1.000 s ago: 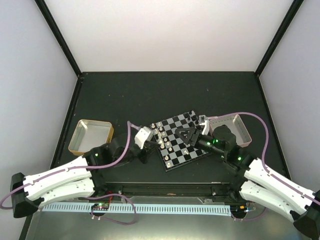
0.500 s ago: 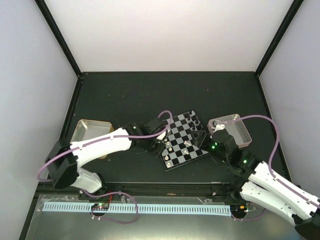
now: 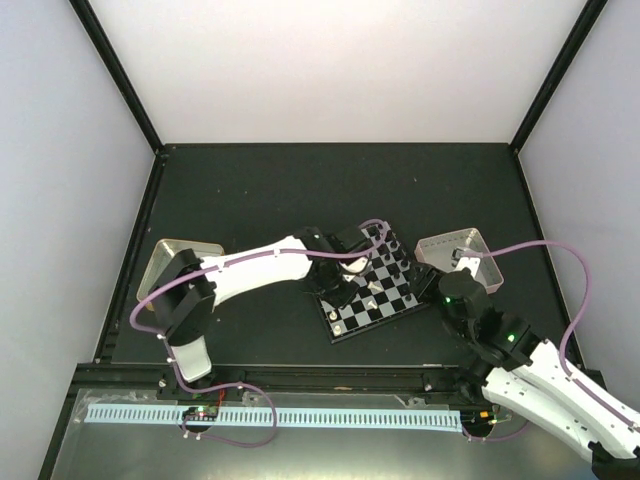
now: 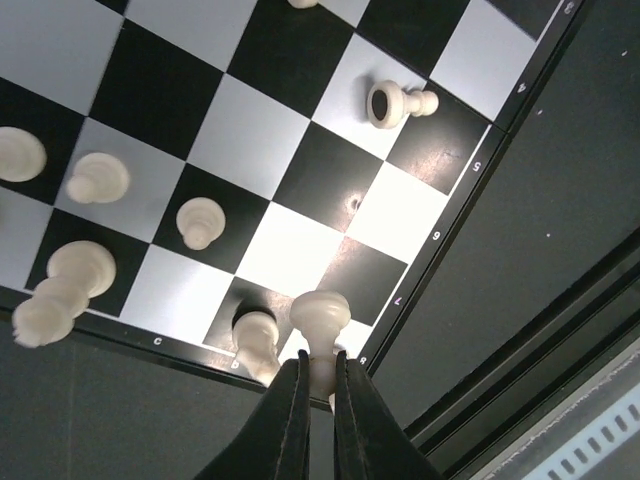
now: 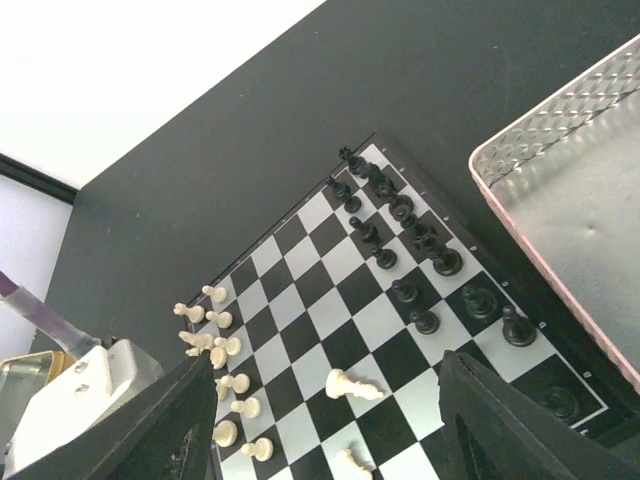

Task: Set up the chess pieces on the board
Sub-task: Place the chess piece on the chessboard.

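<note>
The robot's left gripper will lower the cream-white piece (image 4: 320,314) it is holding onto the empty white square (image 4: 289,245) beside the short standing pieces to let go of the piece's stem, because their row is open there.
The board (image 3: 385,290) lies at an angle mid-table. My left gripper (image 4: 320,378) is shut on the stem of a cream-white chess piece (image 4: 320,314), over the corner square by the rim (image 4: 470,215). In the top view the left gripper (image 3: 338,283) is at the board's left side. Other white pieces (image 4: 200,221) stand nearby and one lies toppled (image 4: 395,102). My right gripper (image 5: 335,440) hangs open and empty high above the board (image 5: 330,310). Black pieces (image 5: 400,240) line one side, white pieces (image 5: 222,348) the other. Two white pieces (image 5: 352,385) lie flat.
A shallow pinkish tray (image 3: 455,248) sits right of the board, seen close in the right wrist view (image 5: 570,200). A metal tray (image 3: 160,262) at the left is partly hidden by the left arm. Black posts and white walls enclose the dark table.
The left arm has swung from the near left out over the board's left side. The right arm has pulled back off the board toward the near right, its jaws still open.
</note>
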Robot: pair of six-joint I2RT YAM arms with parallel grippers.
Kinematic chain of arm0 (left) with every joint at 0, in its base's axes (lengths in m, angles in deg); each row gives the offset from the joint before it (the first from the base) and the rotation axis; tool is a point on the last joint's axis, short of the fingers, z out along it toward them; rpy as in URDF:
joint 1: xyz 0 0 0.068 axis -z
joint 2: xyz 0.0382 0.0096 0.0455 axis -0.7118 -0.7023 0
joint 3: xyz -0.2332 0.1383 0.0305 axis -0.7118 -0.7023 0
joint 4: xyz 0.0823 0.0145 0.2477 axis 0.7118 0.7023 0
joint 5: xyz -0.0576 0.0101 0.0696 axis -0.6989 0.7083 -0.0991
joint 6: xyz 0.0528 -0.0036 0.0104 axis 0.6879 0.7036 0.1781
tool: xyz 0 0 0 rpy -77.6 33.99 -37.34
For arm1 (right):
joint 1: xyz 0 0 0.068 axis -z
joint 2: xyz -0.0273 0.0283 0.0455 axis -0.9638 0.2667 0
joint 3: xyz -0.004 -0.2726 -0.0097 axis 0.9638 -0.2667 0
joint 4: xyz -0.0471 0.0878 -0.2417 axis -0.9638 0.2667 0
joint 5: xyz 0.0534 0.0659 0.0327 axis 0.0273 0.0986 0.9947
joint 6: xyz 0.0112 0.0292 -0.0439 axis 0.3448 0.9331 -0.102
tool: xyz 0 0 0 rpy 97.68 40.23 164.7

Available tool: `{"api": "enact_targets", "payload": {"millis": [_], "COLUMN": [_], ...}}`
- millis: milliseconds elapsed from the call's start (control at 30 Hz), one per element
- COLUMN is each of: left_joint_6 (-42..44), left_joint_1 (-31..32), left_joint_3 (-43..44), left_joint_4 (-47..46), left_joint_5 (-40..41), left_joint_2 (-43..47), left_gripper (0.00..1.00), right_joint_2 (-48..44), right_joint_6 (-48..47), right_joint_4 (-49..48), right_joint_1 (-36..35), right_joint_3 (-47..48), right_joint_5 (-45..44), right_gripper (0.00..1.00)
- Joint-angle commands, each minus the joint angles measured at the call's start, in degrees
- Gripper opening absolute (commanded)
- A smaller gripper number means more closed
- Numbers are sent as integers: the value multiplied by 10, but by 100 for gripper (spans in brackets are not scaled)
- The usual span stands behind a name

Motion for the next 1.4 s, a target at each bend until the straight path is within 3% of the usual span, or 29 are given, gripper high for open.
{"api": "enact_targets", "payload": {"millis": [0, 367, 800, 1133, 1367], "left_joint_6": [11, 18, 22, 20, 21], "left_joint_1": [11, 23, 24, 24, 24], "left_joint_3": [43, 83, 109, 113, 108], "left_joint_4": [47, 80, 90, 91, 84], "left_joint_5": [-8, 23, 33, 56, 52], "left_joint_2": [-42, -115, -145, -145, -139], "left_gripper": [2, 5, 18, 13, 18], "right_joint_2": [-10, -9, -7, -6, -6], "right_joint_6": [-8, -12, -15, -15, -13], "right_joint_4": [21, 10, 7, 7, 6], "right_joint_1": [0, 1, 1, 0, 0], "right_joint_3": [-10, -19, -21, -20, -22], "right_joint_5": [-45, -34, -31, -27, -19], "right_gripper": [62, 63, 63, 63, 63]}}
